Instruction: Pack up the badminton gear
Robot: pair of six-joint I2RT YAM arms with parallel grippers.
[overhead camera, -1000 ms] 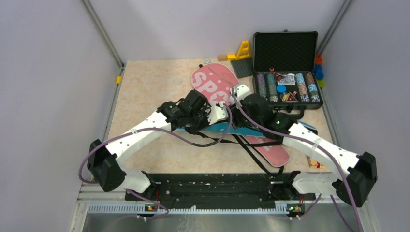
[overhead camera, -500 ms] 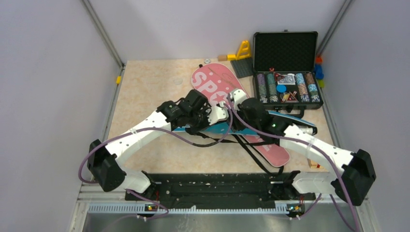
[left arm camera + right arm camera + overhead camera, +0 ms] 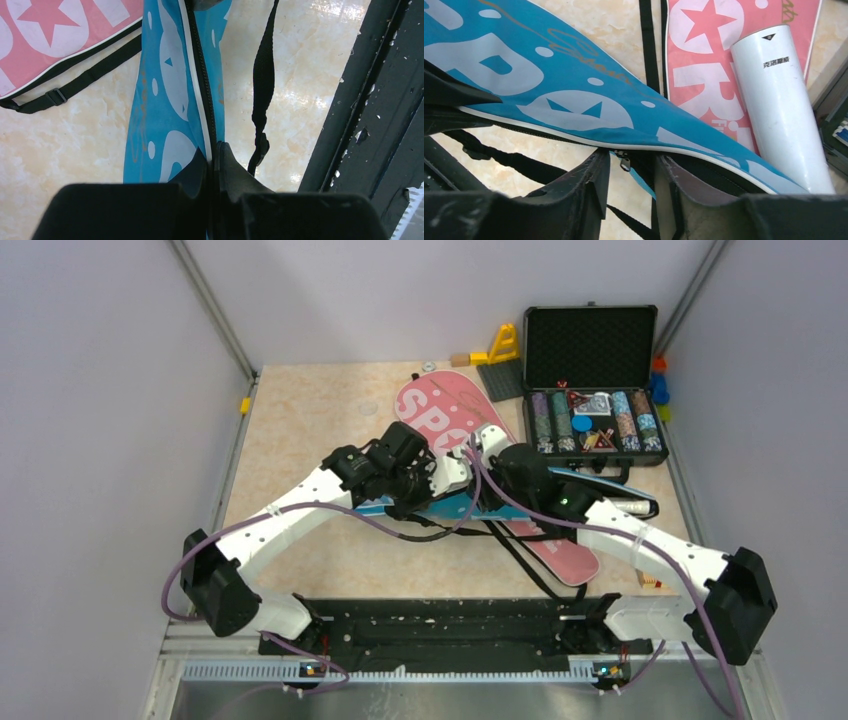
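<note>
My left gripper is holding the blue cover's zippered edge and should move toward the bare tabletop to its left in the top view. It should let go of the edge there, where space is clear.
The blue SPORT cover (image 3: 450,508) lies across the table's middle, partly over the pink SPORT cover (image 3: 445,410). My left gripper (image 3: 425,495) is shut on the blue cover's zippered edge (image 3: 202,100); its fingertips (image 3: 227,160) pinch the black zipper strip. My right gripper (image 3: 495,500) is open, its jaws either side of the small zipper pull (image 3: 624,161) on the blue cover (image 3: 574,95). The white tube (image 3: 781,105) lies on the pink cover (image 3: 704,60) and also shows in the top view (image 3: 630,508). No rackets or shuttlecocks are in view.
An open black case of poker chips (image 3: 595,390) stands at the back right. A yellow toy (image 3: 503,343) and grey plate (image 3: 503,380) sit behind the pink cover. Black straps (image 3: 520,550) trail toward the black rail (image 3: 440,625). A small red and yellow pack (image 3: 650,580) lies near right.
My right arm has shifted left and toward the blue cover's edge, uncovering the white tube. The left arm has moved slightly back, still holding the cover.
</note>
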